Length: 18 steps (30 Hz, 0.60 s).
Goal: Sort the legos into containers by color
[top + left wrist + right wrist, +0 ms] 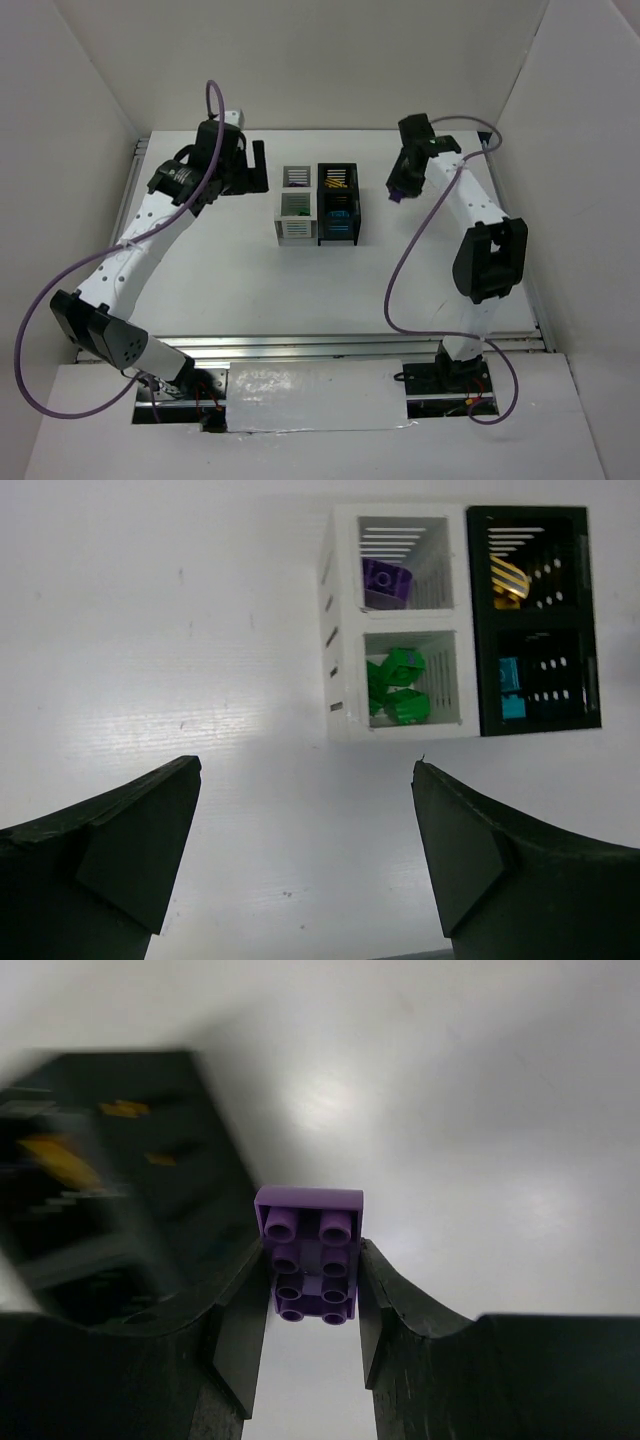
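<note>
The far white bin already has a purple lego in it. My right gripper should go up past the black bins and over that white bin to open.
My right gripper is shut on a purple lego, studs toward the camera, held off the table just right of the containers; it shows as a purple speck from above. The white bins hold a purple lego in the far one and green legos in the near one. The black bins hold yellow legos and cyan legos. My left gripper is open and holds nothing, hovering over bare table left of the bins.
White walls close in the table at the back and both sides. Purple cables loop from both arms. The right arm's black elbow stands right of the bins. A metal rail runs along the near edge.
</note>
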### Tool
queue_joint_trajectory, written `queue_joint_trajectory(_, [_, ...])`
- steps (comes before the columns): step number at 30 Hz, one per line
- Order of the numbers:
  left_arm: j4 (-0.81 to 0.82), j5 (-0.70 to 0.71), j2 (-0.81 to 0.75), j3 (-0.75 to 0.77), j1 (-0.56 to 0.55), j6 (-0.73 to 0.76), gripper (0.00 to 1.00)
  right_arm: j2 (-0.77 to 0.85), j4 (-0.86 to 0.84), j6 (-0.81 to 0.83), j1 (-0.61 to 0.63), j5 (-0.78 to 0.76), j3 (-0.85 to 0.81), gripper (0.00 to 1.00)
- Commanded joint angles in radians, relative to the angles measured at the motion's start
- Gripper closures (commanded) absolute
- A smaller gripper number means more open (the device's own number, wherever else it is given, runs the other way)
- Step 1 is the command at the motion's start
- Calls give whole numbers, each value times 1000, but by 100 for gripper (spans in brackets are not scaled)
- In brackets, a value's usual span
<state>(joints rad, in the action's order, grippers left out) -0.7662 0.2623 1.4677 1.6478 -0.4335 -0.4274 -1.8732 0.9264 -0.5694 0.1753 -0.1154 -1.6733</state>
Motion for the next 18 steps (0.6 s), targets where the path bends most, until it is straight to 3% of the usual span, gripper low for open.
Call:
queue_joint_trajectory(1, [-50,92,0,55,73,-123,1,95,-39,-138,119,-168,-178,100])
queue_joint_trajectory(5, [-77,109,-10,47,110,-175,1,97,-291,-74,222,-95,-207,100])
queue_joint_trajectory(8, [-85,111,-26,37,113,-182,1,-19,-391,66,262,141,-311,100])
queue_joint_trajectory(9, [-85,115,-38,29,113,-180,0,-49,-427,116,266,299,-359,100])
queue_joint_trajectory(12, [-61,123,-70,-6,113,-156,1,-138,-526,121,274,431,-387,100])
queue_joint_trajectory(15, [-13,45,-96,-55,114,-91,1,-176,-583,157,311,334,-403,100])
queue_joint_trajectory(18, [-13,38,-115,-85,116,-90,0,-253,-523,169,332,264,-524,100])
